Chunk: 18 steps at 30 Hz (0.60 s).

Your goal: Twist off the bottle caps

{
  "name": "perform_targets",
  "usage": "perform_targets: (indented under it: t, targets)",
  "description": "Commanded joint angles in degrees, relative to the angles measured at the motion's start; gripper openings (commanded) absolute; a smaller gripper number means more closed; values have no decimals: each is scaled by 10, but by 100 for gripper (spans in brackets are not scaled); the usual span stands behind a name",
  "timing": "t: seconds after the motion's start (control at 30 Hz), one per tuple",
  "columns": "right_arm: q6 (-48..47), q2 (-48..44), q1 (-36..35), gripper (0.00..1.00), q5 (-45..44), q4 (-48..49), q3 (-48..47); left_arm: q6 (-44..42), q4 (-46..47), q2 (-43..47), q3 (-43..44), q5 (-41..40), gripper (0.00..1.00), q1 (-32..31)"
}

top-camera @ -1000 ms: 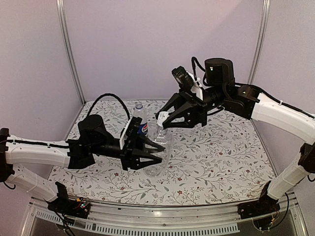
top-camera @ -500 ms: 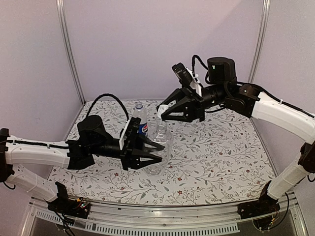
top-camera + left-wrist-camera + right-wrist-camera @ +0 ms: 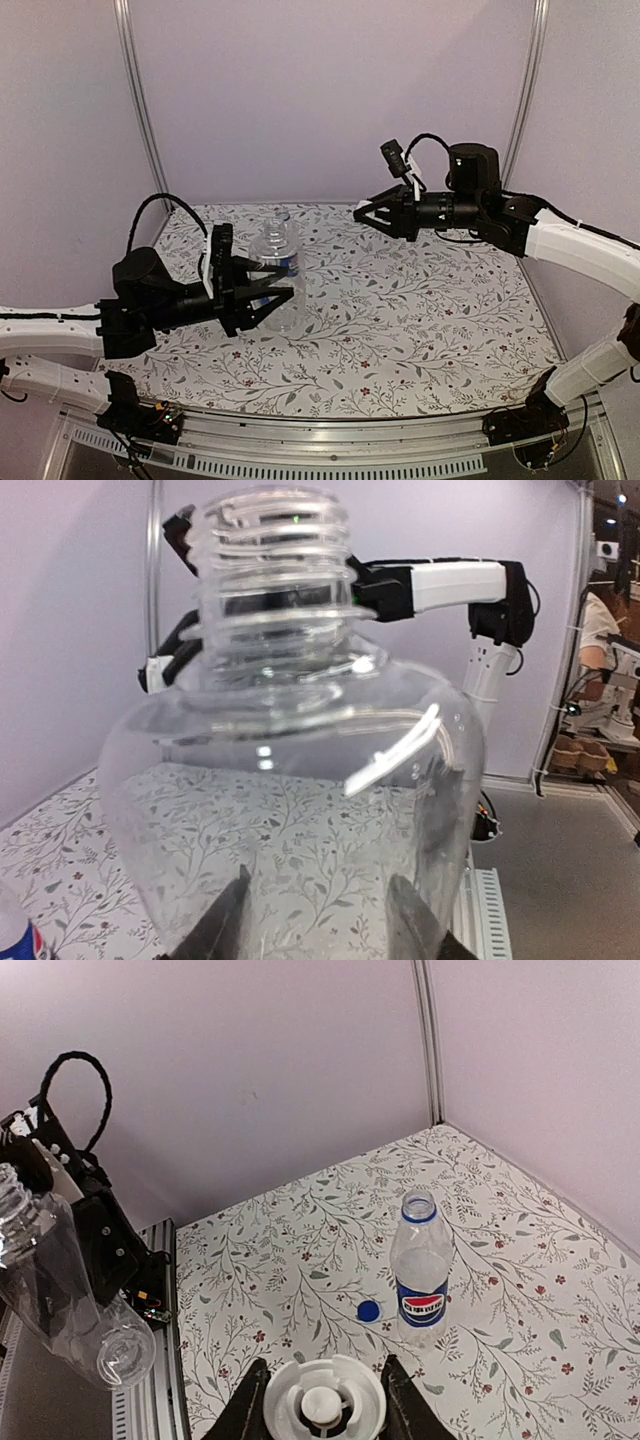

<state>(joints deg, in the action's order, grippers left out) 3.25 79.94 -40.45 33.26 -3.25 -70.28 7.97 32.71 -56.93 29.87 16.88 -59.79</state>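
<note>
The pale cap is off its bottle. My right gripper should go down next, tipping its fingers down, toward the bare cloth near the Pepsi bottle.
My left gripper (image 3: 278,288) is shut on the shorter unlabelled bottle (image 3: 274,275) and holds it off the table. In the left wrist view its threaded neck (image 3: 275,570) is open with no cap, and my fingers (image 3: 215,930) grip its body. My right gripper (image 3: 360,212) is off to the right, apart from the bottle, shut on the pale cap (image 3: 323,1400). The Pepsi bottle (image 3: 420,1270) stands upright and uncapped on the table. The blue cap (image 3: 369,1310) lies on the cloth just beside it.
A floral cloth (image 3: 430,310) covers the table. Purple walls with metal corner posts (image 3: 140,100) close in the back and sides. A metal rail (image 3: 330,440) runs along the near edge.
My left arm has drawn back to the left with the unlabelled bottle. My right gripper has moved right and away from the bottle's neck with the pale cap in it.
</note>
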Motion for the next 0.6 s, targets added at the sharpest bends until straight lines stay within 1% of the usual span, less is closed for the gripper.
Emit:
perform_targets:
  t: [0.0, 0.1, 0.17, 0.43, 0.57]
  targets:
    - [8, 27, -1, 17, -120, 18, 40, -2, -50, 45, -8, -159, 41, 5]
    - [0, 48, -1, 18, -148, 41, 64, -2, -70, 68, -9, -213, 42, 6]
    - [-3, 64, -1, 18, -162, 62, 77, -2, -79, 82, -10, -234, 43, 7]
    - [-8, 173, -1, 18, -174, 102, 83, -6, -99, 90, -7, -247, 43, 10]
    - [0, 207, -1, 18, -169, 140, 108, -9, -101, 85, -5, -253, 43, 10]
